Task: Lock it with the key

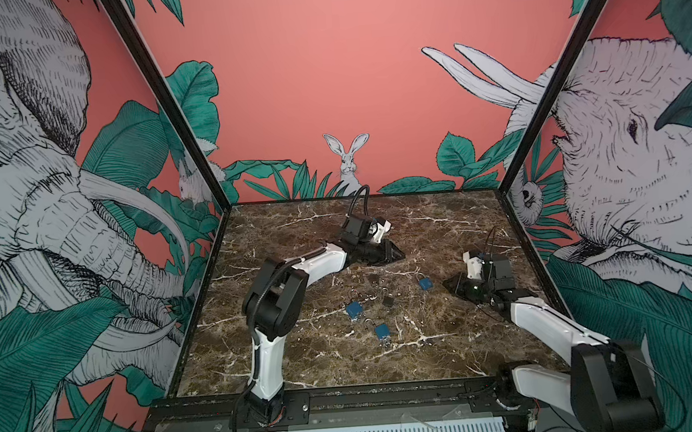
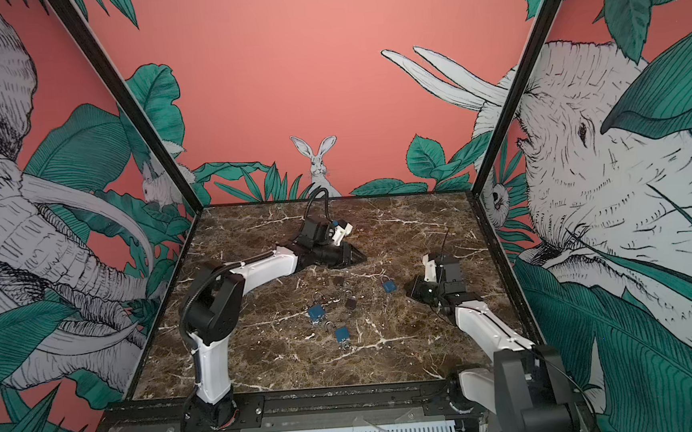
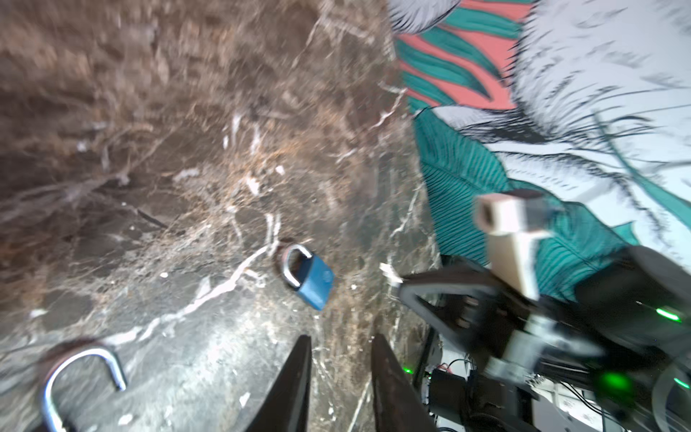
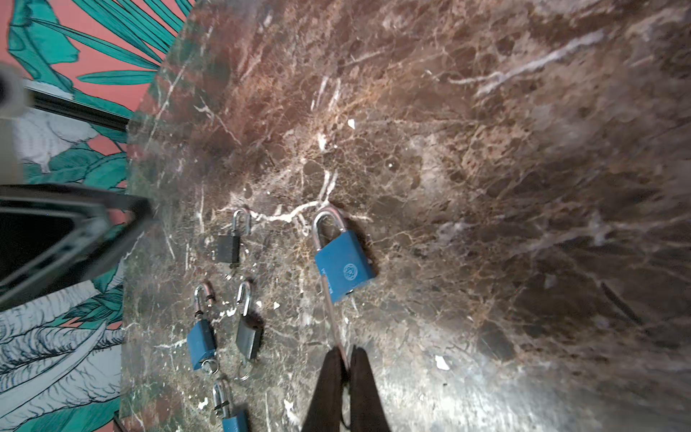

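The shackle looks pushed down, so my right gripper next needs to move outward and down to the bare marble (image 4: 377, 232) beside the blue padlock and let go of the thin metal key (image 4: 334, 321).
A blue padlock (image 1: 425, 283) (image 2: 389, 285) lies flat on the marble table, its shackle looking pushed down. My right gripper (image 4: 347, 351) (image 1: 448, 282) is shut on a thin metal key (image 4: 334, 321). The blade points at the blue padlock (image 4: 344, 265) and ends at its lower edge; whether they touch I cannot tell. My left gripper (image 3: 342, 338) (image 1: 400, 256) hovers farther back on the table, open with nothing between its fingers. The same padlock (image 3: 312, 278) shows a short way in front of it.
Two more blue padlocks (image 1: 354, 309) (image 1: 382, 331) and two dark ones (image 1: 388, 300) (image 1: 376, 279) lie in the table's middle, some with key rings. An open shackle (image 3: 82, 377) shows near my left gripper. Patterned walls close in the table (image 1: 450, 355) on three sides.
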`<control>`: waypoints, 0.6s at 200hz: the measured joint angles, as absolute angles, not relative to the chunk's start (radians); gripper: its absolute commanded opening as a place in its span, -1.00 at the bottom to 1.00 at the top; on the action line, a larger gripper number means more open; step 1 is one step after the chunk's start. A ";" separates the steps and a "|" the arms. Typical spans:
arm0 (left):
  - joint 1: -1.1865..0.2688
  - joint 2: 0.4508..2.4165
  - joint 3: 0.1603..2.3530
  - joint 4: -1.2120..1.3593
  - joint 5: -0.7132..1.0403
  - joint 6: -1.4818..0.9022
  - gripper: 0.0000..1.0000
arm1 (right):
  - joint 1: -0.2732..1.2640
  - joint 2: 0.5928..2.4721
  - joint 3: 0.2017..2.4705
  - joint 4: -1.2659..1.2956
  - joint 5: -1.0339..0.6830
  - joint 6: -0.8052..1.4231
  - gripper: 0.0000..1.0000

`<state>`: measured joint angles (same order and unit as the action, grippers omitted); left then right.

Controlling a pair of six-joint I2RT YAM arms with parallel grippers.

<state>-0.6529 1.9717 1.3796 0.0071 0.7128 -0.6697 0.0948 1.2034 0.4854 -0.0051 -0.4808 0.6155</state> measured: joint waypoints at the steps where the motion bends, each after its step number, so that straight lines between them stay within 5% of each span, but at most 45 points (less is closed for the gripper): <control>1: -0.653 1.968 1.378 0.009 0.713 -0.670 -0.39 | 0.096 1.208 0.487 -0.004 -0.479 0.616 -1.00; 120: -0.647 1.671 1.115 0.069 0.640 -0.685 -0.40 | 0.155 1.525 0.591 0.179 -0.422 0.618 -1.00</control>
<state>-0.6472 1.6707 1.1149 0.0692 0.6395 -0.6849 0.1555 1.5246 0.5911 0.1795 -0.4221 0.6182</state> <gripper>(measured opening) 0.302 0.048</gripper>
